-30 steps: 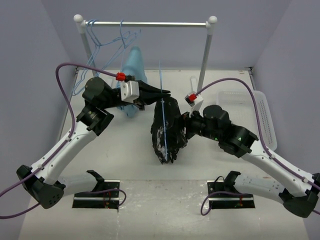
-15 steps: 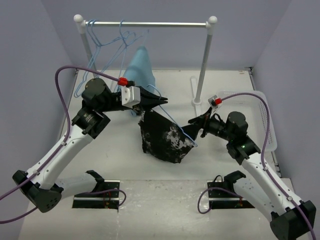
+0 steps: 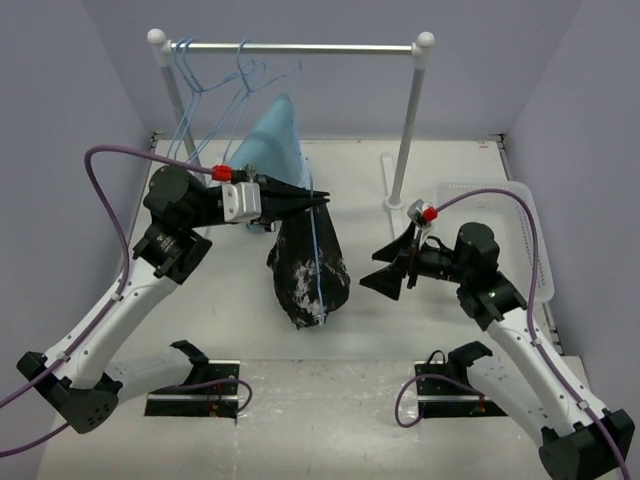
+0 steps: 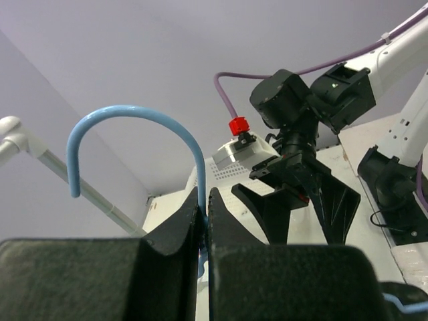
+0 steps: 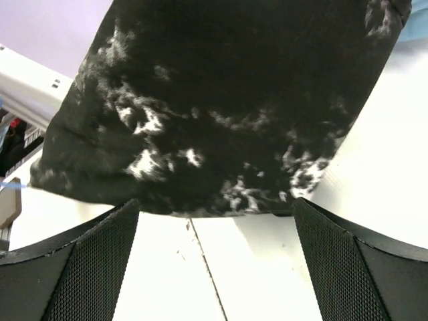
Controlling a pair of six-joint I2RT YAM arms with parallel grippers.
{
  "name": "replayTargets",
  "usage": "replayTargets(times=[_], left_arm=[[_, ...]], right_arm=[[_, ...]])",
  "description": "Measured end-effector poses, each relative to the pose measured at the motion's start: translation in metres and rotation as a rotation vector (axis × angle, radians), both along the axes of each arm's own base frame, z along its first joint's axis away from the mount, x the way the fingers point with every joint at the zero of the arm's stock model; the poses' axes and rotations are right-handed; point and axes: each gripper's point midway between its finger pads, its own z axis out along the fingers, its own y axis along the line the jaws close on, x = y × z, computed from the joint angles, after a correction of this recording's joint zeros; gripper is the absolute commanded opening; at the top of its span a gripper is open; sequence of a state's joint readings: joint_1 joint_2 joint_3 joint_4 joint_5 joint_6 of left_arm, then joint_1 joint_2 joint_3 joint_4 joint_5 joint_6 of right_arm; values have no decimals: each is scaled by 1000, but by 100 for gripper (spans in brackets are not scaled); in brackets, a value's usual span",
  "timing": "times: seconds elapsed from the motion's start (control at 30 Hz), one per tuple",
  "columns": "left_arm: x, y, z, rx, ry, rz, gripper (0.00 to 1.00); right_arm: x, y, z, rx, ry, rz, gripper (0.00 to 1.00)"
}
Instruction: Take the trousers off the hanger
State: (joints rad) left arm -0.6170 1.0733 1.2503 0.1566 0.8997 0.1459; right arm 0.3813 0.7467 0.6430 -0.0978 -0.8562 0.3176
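The hanger is in my left gripper. My right gripper will go up and outward next, then left in the top view onto the trousers' far upper end [image 3: 326,216] [image 5: 382,19].
The trousers [image 3: 308,272], black with white blotches, hang on the light-blue wire hanger [image 3: 316,250] above the table's middle. My left gripper [image 3: 322,200] is shut on the hanger just below its hook. In the left wrist view the hook [image 4: 134,111] curves up out of the shut left gripper [image 4: 204,200]. My right gripper [image 3: 386,268] stands open a little to the right of the trousers, apart from them. In the right wrist view the trousers [image 5: 221,100] hang just beyond the wide-open right gripper [image 5: 214,206], with nothing between its fingers [image 5: 87,261].
A clothes rail [image 3: 300,47] crosses the back, with several spare blue hangers [image 3: 240,80] at its left end. A plain light-blue garment [image 3: 278,135] hangs behind my left gripper. The rail's right post [image 3: 408,130] and a white basket [image 3: 530,235] stand at the right.
My right gripper has drawn back to the right, away from the trousers. The trousers have swung round and now hang narrow under my left gripper, which has shifted slightly left.
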Motion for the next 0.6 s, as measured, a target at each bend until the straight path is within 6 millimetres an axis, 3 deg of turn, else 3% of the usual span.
replayTargets(times=[0.27,0.43,0.5,0.6], left_arm=[[1,-14,-21,55,4,-96,0],[-8,-15,-25,94,-12,-164,0],[-16,-15,-21,105,-32,-213,0],[-26,-14,-17,114,-58,-277,0]], right_arm=[[34,-7,8,-34,7,-166,99],[50,-6,-13,-92,40,-186,99],[51,-6,-16,-111,7,-165,99],[46,-5,-5,-133,-179,-81,99]])
